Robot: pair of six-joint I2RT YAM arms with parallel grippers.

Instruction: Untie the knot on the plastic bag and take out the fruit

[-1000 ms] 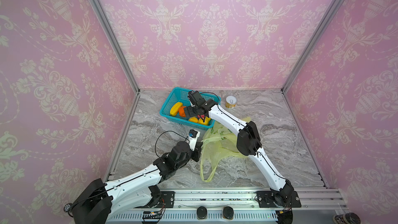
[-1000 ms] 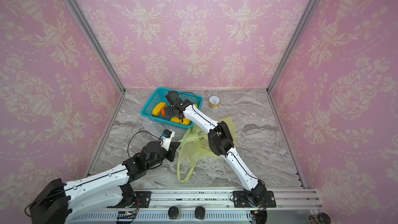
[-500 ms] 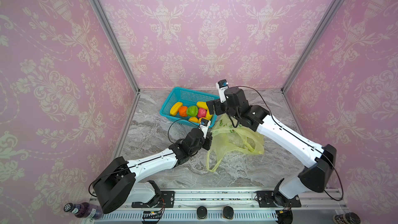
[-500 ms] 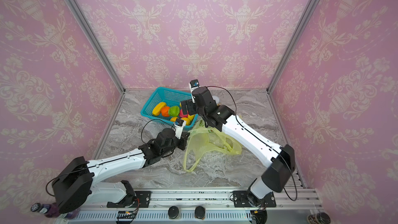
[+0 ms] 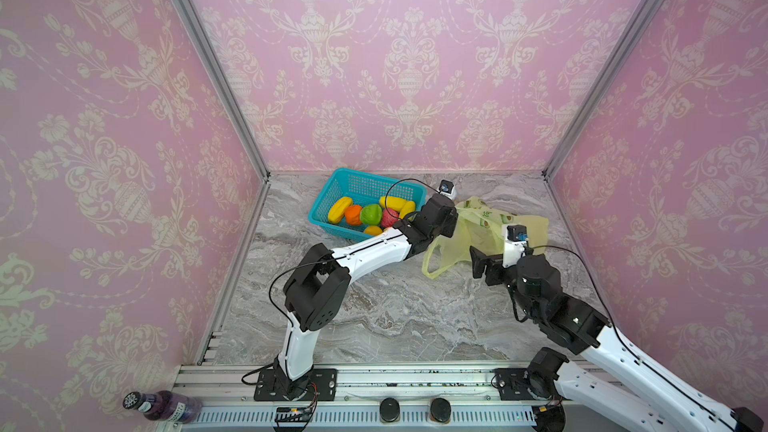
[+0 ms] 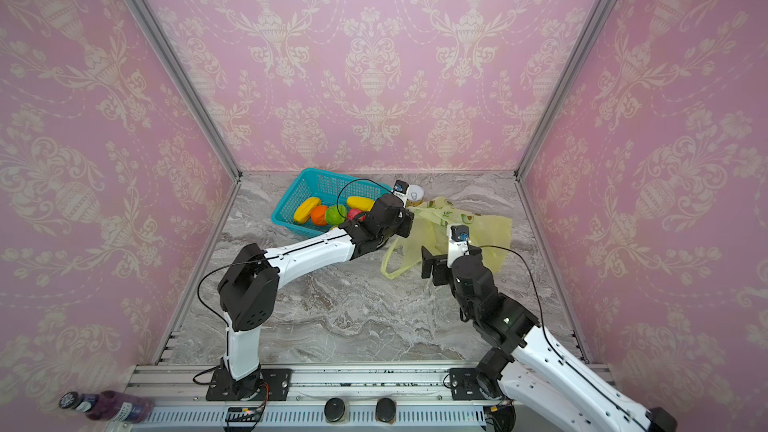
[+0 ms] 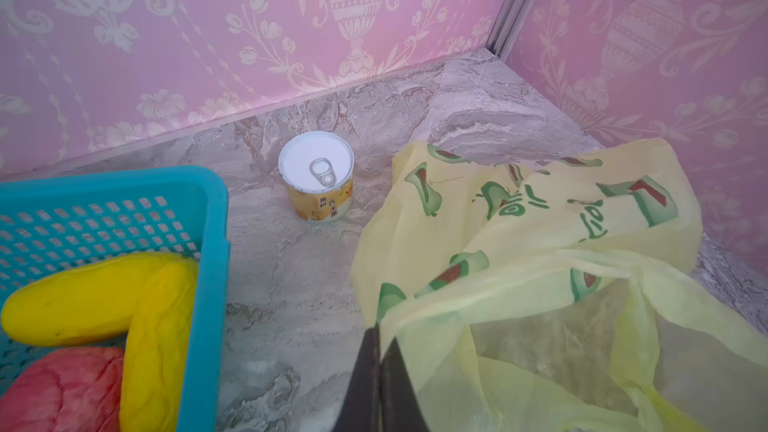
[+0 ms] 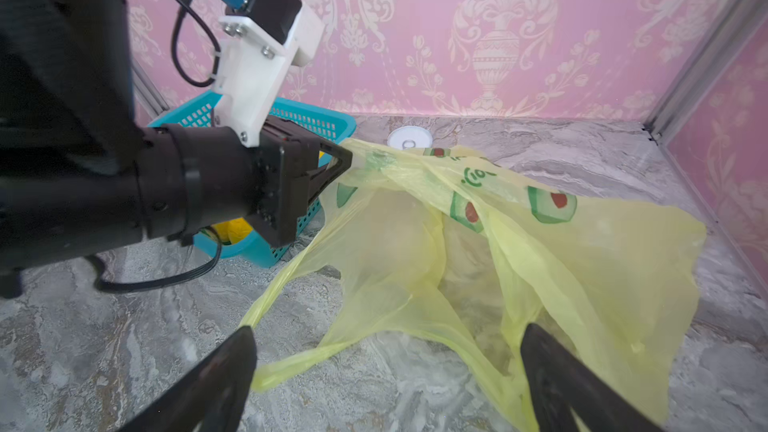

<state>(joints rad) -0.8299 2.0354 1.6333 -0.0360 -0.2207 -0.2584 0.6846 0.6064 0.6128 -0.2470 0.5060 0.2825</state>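
The robot's left gripper needs to go away from the teal basket (image 5: 328, 193) toward the slack bag's printed panel (image 5: 486, 213) and let go of the bunched edge of the bag's opening, because the fruit is in that basket.
The thin yellow-green plastic bag (image 5: 494, 224) (image 6: 486, 238) hangs slack from my shut left gripper, partly lifted off the marble at the back right. My left gripper (image 7: 379, 336) (image 8: 348, 157) is shut on a bunched edge of the bag's mouth and holds it off the table. One loop handle (image 5: 432, 263) hangs loose toward the front. The knot is out of view. The fruit (image 5: 370, 214) (image 6: 328, 214), yellow, orange, green and pink-red, sits in the teal basket (image 5: 328, 193). My right gripper (image 8: 388, 340) (image 5: 492, 253) stands wide open just in front of the bag, its fingers either side of the handle strip, holding nothing.
A small white-topped can (image 7: 316, 176) (image 6: 415, 193) stands between the basket and the bag near the back wall. The left arm stretches diagonally across the middle of the table. Pink walls close in three sides. A purple bottle (image 5: 158, 405) lies outside by the front rail.
My left gripper has carried the bag toward the back right. The right arm has pulled away from the basket and now faces the bag from the front right.
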